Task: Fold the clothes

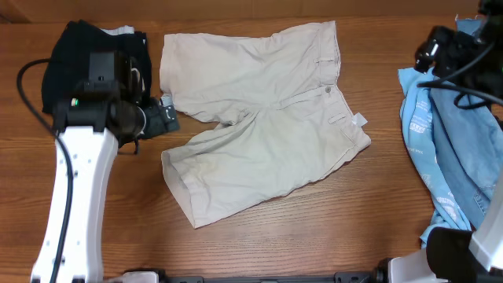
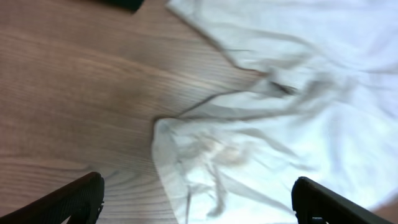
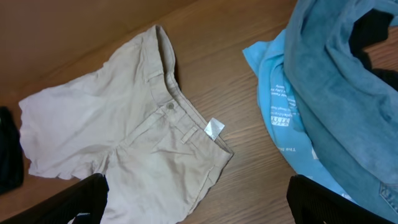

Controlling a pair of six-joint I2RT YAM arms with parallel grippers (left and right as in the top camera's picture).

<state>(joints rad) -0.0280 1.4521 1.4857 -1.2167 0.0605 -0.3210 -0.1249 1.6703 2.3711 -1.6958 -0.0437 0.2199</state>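
Note:
The near corner of the near leg's hem (image 1: pixel 198 221) is back from my left gripper and lower than it. My left gripper should next move back and down onto that corner with open fingers.
The pale beige shorts (image 1: pixel 259 126) lie spread flat on the wooden table, waistband to the right and both legs pointing left. My left gripper (image 1: pixel 163 118) is open and empty, just left of the shorts between the two leg hems. In the left wrist view the near leg's hem (image 2: pixel 249 155) lies below the open fingers (image 2: pixel 199 208). My right gripper (image 1: pixel 428 53) is open and empty at the far right, apart from the shorts. The right wrist view shows the waistband, button and white tag (image 3: pixel 155 130) ahead of the open fingers (image 3: pixel 199 205).
A black folded garment (image 1: pixel 71 55) lies at the back left, partly under my left arm. Blue denim and light-blue printed garments (image 1: pixel 448 149) are piled at the right edge and also show in the right wrist view (image 3: pixel 329 81). Bare wood (image 1: pixel 314 228) runs along the front.

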